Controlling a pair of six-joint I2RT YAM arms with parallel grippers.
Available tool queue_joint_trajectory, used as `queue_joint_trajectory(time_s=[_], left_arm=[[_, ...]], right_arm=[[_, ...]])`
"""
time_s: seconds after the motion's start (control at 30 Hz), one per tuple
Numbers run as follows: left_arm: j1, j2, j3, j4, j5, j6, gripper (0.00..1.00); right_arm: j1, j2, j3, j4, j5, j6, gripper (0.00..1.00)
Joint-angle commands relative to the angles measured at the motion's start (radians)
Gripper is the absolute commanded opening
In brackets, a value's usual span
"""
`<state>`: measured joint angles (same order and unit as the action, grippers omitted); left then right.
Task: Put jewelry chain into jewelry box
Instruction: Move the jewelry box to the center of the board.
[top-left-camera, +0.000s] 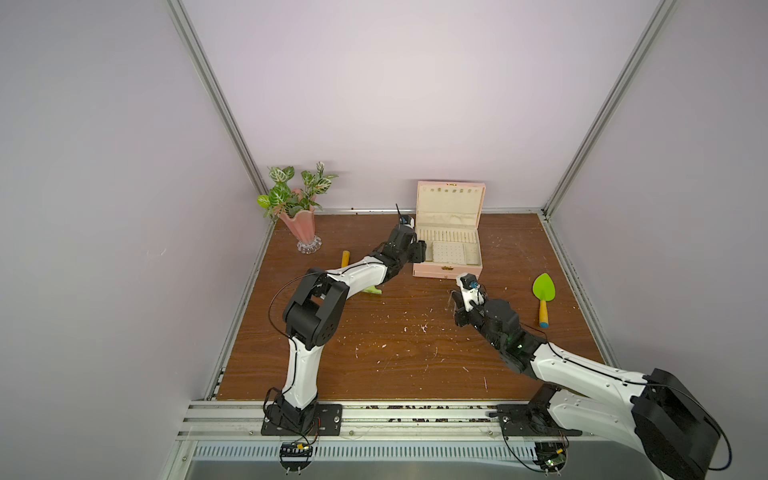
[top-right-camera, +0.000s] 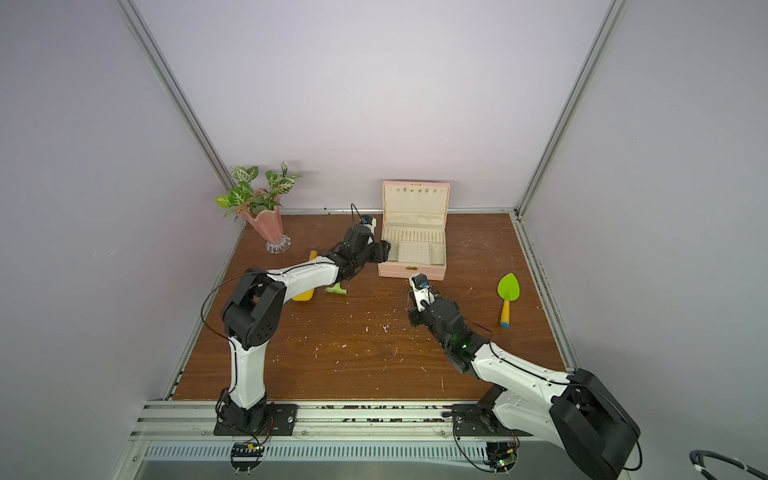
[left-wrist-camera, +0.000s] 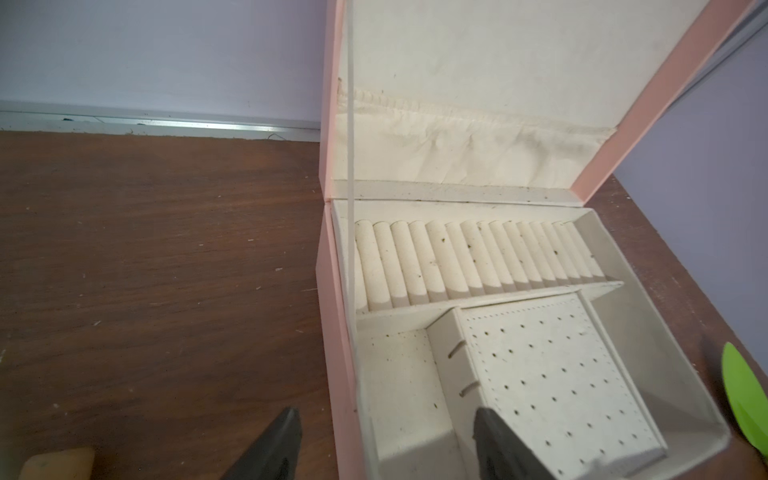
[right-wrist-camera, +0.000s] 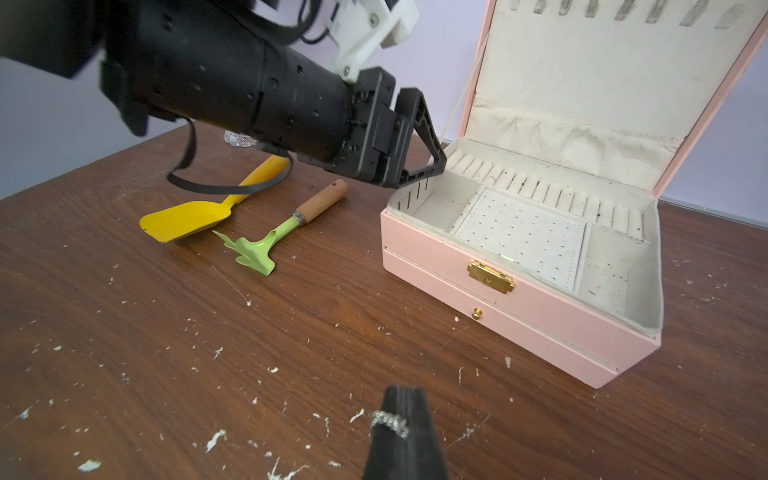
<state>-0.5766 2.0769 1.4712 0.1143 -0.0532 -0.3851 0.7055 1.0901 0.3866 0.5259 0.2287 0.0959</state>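
Next, my left gripper comes down onto the jewelry box's side (left-wrist-camera: 364, 428) nearest the vase and closes on it, since its open fingers already stand astride that side.
The pink jewelry box (top-left-camera: 446, 272) (top-right-camera: 411, 271) stands open at the back of the table, its lid upright and its cream compartments showing. My left gripper (top-left-camera: 419, 251) (left-wrist-camera: 386, 415) is open and straddles the box's left wall (left-wrist-camera: 332, 291), one finger outside it and one over the inner compartments. My right gripper (top-left-camera: 455, 298) (right-wrist-camera: 403, 390) hovers over the table in front of the box, shut. A short length of the silvery jewelry chain (right-wrist-camera: 390, 422) lies across its closed fingers. The rest of the chain is hidden.
A pink vase with green leaves (top-left-camera: 301, 224) stands at the back left. A yellow scoop (right-wrist-camera: 187, 218) and a green hand rake (right-wrist-camera: 257, 245) lie under the left arm. A green trowel (top-left-camera: 543, 291) lies right of the box. White flecks litter the wooden table (top-left-camera: 395, 353).
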Motion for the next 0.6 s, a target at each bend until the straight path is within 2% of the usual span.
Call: queue_joint_trajectory(time_s=[0.0, 0.13, 0.3, 0.43, 0.57], left_arm=[[0.008, 0.039, 0.09, -0.094, -0.05, 0.001, 0.62], [0.008, 0.059, 0.107, -0.096, -0.056, 0.004, 0.46], [0.008, 0.064, 0.097, -0.123, -0.083, -0.004, 0.39], [0.008, 0.061, 0.071, -0.115, -0.061, -0.021, 0.35], [0.004, 0.055, 0.053, -0.116, -0.059, -0.029, 0.27]], right_arm=[[-0.005, -0.037, 0.005, 0.015, 0.032, 0.016, 0.0], [-0.005, -0.072, 0.017, -0.016, 0.045, 0.015, 0.0], [-0.005, -0.127, 0.046, -0.082, 0.073, 0.018, 0.0], [-0.005, -0.166, 0.073, -0.13, 0.086, 0.003, 0.0], [-0.005, -0.188, 0.087, -0.148, 0.1, -0.011, 0.0]])
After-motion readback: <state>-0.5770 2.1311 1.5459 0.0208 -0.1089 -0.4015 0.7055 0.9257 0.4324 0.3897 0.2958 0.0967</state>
